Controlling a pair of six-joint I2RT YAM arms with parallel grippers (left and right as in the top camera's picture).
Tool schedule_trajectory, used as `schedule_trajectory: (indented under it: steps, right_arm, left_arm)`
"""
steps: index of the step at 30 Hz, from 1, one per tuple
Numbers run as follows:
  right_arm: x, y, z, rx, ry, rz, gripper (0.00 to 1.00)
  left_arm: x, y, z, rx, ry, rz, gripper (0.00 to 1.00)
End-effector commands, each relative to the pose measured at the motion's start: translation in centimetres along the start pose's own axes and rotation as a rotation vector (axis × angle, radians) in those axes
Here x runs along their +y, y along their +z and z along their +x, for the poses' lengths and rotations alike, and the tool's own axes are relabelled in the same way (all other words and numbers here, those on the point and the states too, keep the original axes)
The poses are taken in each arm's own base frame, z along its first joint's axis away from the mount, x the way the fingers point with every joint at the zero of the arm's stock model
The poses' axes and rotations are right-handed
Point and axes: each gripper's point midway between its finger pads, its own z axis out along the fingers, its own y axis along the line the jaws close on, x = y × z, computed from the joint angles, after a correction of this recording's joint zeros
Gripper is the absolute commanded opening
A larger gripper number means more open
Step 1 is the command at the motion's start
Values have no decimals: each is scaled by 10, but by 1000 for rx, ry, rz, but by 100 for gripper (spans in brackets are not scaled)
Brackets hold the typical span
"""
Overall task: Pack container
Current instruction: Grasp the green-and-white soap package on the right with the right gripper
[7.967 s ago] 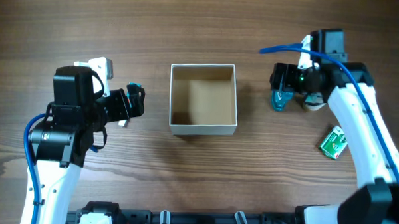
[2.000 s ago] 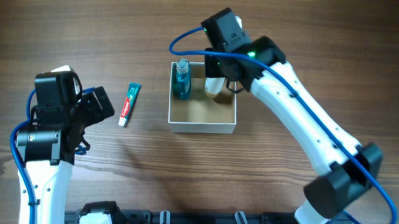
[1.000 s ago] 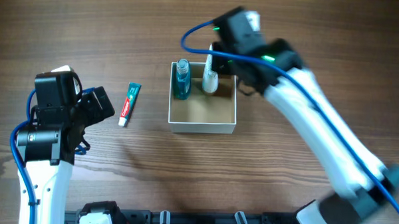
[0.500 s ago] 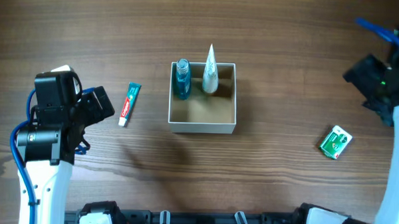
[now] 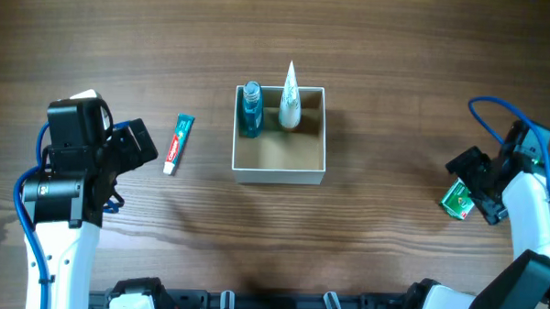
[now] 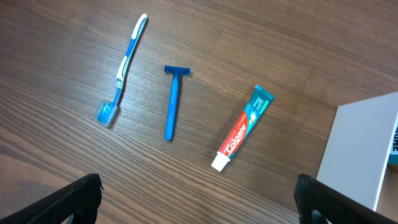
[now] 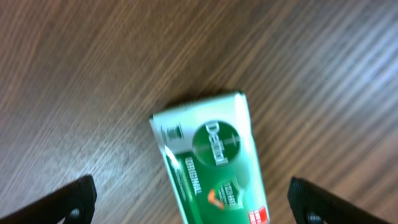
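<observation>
The green soap packet (image 5: pixel 458 199) (image 7: pixel 214 162) gets my right gripper lowered onto it next, closing across its narrow width, because its long sides already lie between the open fingers.
The container (image 5: pixel 311 177) sits mid-table, white walls and a tan floor. A blue bottle (image 5: pixel 250 108) and a white tube (image 5: pixel 289 98) stand at its far side. A green soap packet (image 5: pixel 458 199) lies at the right. My right gripper (image 5: pixel 471 187) is open right over the packet (image 7: pixel 214 162), fingers either side and apart from it. My left gripper (image 5: pixel 145 143) is open and empty above bare wood. A red-and-green toothpaste tube (image 5: pixel 177 143) lies left of the container. The left wrist view shows the toothpaste tube (image 6: pixel 242 128), a blue razor (image 6: pixel 172 102), a blue toothbrush (image 6: pixel 124 66) and the container's white wall (image 6: pixel 360 149).
The black rail of the robot base (image 5: pixel 279 304) runs along the table's near edge. The razor and toothbrush lie under my left arm and do not show in the overhead view.
My right arm set the white tube in the container, let go and swung far right, coming down over the green packet. The left arm has moved a little to the left.
</observation>
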Motion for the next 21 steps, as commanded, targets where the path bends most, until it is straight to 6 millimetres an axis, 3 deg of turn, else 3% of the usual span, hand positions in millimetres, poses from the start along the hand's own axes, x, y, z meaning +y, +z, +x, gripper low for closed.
schedule_trajectory:
  steps: [1, 10, 16, 21]
  right_arm:
    - [-7, 14, 9, -7, -49, 10, 100]
    - [-8, 38, 10, 3, -141, 26, 100]
    - [-15, 61, 27, 94, -148, 66, 100]
    - [-17, 64, 30, 111, -149, 73, 95]
  left_arm:
    - [2, -4, -7, -21, 5, -10, 100]
    - [3, -4, -6, -17, 6, -12, 100]
    - [3, -4, -6, -17, 6, -12, 100]
    - [3, -4, -6, -17, 6, -12, 100]
